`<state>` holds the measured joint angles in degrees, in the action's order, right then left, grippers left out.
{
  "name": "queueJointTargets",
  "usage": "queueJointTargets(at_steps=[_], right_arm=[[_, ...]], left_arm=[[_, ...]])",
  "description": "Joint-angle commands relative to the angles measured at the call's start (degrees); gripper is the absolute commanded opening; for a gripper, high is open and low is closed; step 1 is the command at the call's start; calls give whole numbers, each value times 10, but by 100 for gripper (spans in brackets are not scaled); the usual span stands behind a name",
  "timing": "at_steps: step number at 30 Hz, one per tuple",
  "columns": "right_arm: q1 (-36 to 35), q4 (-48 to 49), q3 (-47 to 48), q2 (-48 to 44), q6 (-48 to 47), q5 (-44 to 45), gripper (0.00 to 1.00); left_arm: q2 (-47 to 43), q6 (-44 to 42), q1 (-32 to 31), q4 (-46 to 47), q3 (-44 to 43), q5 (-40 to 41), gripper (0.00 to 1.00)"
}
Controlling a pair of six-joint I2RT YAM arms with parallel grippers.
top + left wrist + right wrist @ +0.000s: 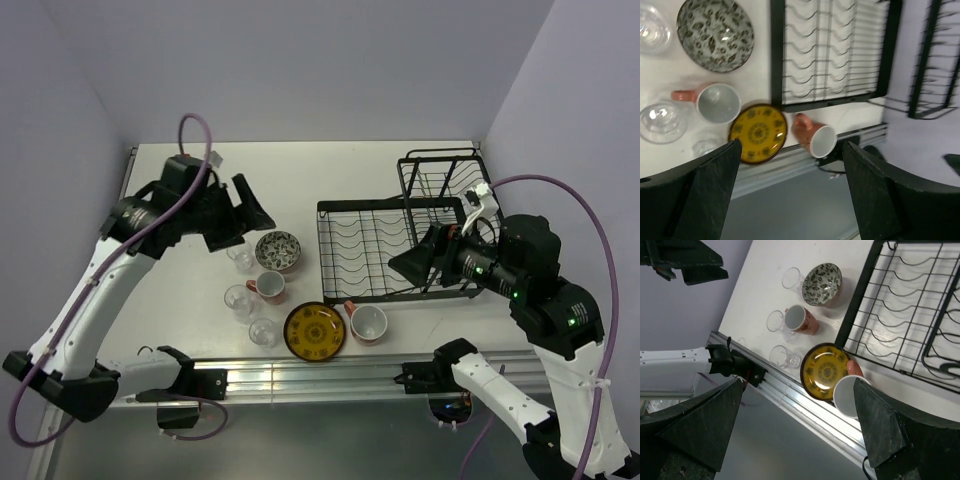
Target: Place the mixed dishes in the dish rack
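Observation:
Next, my left gripper will turn its fingers downward and lower them onto the patterned bowl's rim beside the neighbouring glass, since the bowl lies below it, open side up.
All the dishes stand on the table left of and in front of the black dish rack. The patterned bowl has one pink mug below it. The yellow plate and the second mug sit near the front edge. Three clear glasses line the left side. My left gripper is open and empty, above and left of the bowl. My right gripper is open and empty over the rack's front right. The rack holds nothing.
The rack's taller wire basket rises at the back right. An aluminium rail runs along the table's front edge, close to the plate and the near mug. Walls close in on the left, back and right.

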<state>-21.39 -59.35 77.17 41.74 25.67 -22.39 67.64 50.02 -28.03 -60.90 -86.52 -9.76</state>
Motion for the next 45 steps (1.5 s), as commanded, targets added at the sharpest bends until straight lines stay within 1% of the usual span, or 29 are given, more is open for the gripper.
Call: queueJointTargets(at_steps=[1,3,6,8,10,12,15,17,18,21,26,27,30,33,34,36,39,45], right_arm=[[-3,-45,34,-3,-11,38,100],[-4,-55,41,-3,-15,35,100],[-4,-55,50,-12,-15,20,100],[-4,-57,51,-15,-13,14,100],[-4,-68,53,-14,-11,12,100],[-4,-81,55,-12,-11,10,99],[-4,-94,58,-14,-11,17,99],[-4,-96,60,-15,-11,17,99],[-4,-100,62,-16,-9,17,99],[-4,-107,64,-16,-8,16,99],[-4,-111,65,-12,-4,17,99],[-4,-111,65,-11,-3,17,99],[-4,-110,67,-8,-3,14,99],[-4,-110,70,-5,-4,13,99],[-4,-110,69,-4,-4,14,99],[-4,-107,64,-7,-3,15,99],[-4,-102,56,-11,1,13,99],[-4,-95,60,-10,5,4,99]], left_arm=[[44,-11,-55,-57,-36,98,88],[67,-12,-64,-68,-44,150,88],[121,-38,-65,-57,-61,191,87],[146,-71,-64,-46,-71,206,86],[191,-97,-63,-41,-90,228,85],[235,-114,-55,-41,-117,225,84],[274,-145,-39,-30,-138,227,83],[289,-167,-25,-21,-147,222,81],[302,-175,-8,-18,-148,218,80],[326,-201,15,-15,-162,226,77],[341,-243,19,16,-156,194,70],[346,-251,19,26,-154,185,66],[360,-260,19,26,-158,177,61],[367,-270,20,29,-149,164,52],[368,-273,19,30,-146,163,47],[367,-277,19,33,-132,157,45],[365,-286,19,46,-110,142,45],[377,-302,20,61,-85,124,54]])
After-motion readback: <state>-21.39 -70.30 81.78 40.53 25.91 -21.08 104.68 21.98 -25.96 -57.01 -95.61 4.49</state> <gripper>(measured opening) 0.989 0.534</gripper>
